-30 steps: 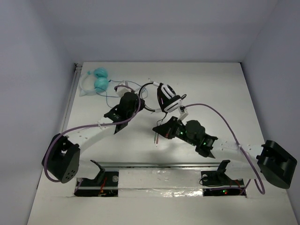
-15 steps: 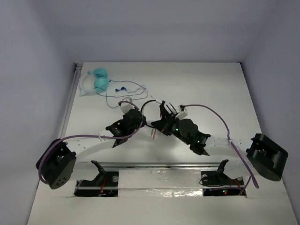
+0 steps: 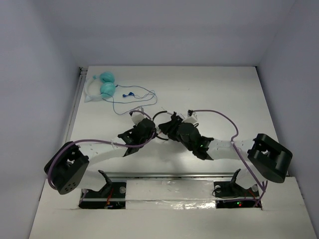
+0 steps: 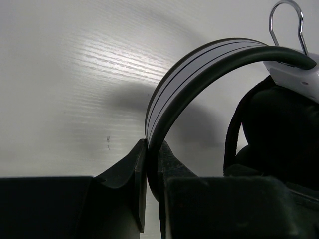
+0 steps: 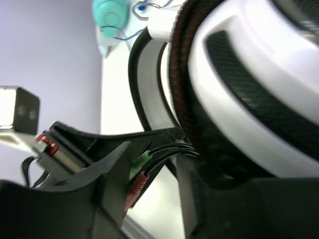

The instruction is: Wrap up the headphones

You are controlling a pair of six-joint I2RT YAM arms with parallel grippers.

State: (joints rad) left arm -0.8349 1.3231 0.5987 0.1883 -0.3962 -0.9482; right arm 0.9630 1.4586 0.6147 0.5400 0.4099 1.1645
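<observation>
My left gripper will go down toward the tabletop beneath the headphones' white, black-edged band and release the band there, because it hangs above its shadow.
The headphones lie between my two grippers at the table's middle; in the top view only part of the band (image 3: 160, 116) shows. My left gripper (image 3: 147, 127) is shut on the white, black-edged band (image 4: 199, 64) near its lower end (image 4: 153, 149), with a black ear cup (image 4: 284, 129) to its right. My right gripper (image 3: 171, 127) is close under the black-and-white striped ear cup (image 5: 249, 89). Its jaws stand a little apart (image 5: 152, 172), with several strands of the thin black cable (image 5: 169, 149) and its green and red plugs (image 5: 137, 181) caught between them.
The teal-cupped headphones (image 3: 104, 84) with their blue cable (image 3: 133, 94) lie at the far left corner and also show in the right wrist view (image 5: 112, 12). A metal rail (image 3: 169, 175) runs along the near edge by the arm bases. Walls close the table's sides and back.
The left gripper has drawn toward the near edge and the right one has moved left, closer to it, bringing the headphones with them. The right arm's base link has swung left. The striped ear cup is now hidden under the right gripper.
</observation>
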